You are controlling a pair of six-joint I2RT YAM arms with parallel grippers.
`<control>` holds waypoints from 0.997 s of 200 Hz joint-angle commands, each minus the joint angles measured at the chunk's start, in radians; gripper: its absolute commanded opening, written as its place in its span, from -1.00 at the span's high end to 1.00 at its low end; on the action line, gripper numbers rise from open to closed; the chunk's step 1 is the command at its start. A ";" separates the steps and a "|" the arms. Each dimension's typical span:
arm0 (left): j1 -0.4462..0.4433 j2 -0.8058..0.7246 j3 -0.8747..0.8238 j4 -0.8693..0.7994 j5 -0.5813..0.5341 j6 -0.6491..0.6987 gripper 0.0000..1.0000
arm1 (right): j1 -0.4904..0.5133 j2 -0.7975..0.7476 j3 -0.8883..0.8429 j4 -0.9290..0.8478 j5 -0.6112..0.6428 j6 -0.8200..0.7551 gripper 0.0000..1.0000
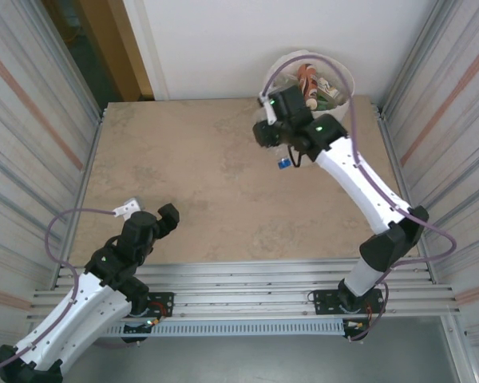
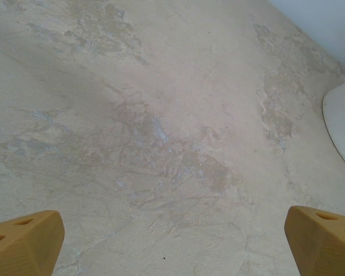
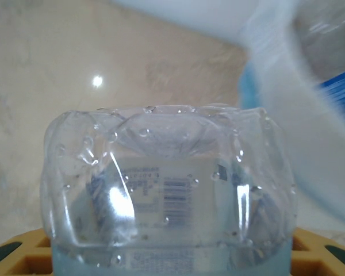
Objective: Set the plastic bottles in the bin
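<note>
Next, my right gripper brings the bottle outward over the bin's white rim and releases it inside, since the bin's opening lies outward, behind that rim.
My right gripper is shut on a clear plastic bottle with a blue cap, held above the far right part of the table, just in front of the bin. In the right wrist view the bottle sits between the yellow fingers, its dimpled base and barcode label facing the camera, water drops inside. The bin's white wall with a pale blue band rises close on the right. Several bottles lie inside the bin. My left gripper is open over bare table at the near left, fingertips wide apart.
The beige stone-patterned table is fenced by ribbed metal walls left and right. A metal rail carrying the arm bases runs along the near edge. A white rounded shape shows at the right edge of the left wrist view.
</note>
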 commanded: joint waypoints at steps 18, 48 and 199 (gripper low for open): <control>0.006 0.014 0.008 0.004 -0.022 0.000 -0.97 | -0.187 -0.007 0.168 -0.022 -0.060 0.056 0.37; 0.007 0.029 0.007 0.011 -0.017 -0.001 -0.97 | -0.316 0.095 0.331 -0.037 -0.121 0.046 0.34; 0.007 0.003 0.031 -0.037 -0.035 -0.007 -0.97 | -0.509 0.518 0.687 0.073 -0.242 0.068 0.33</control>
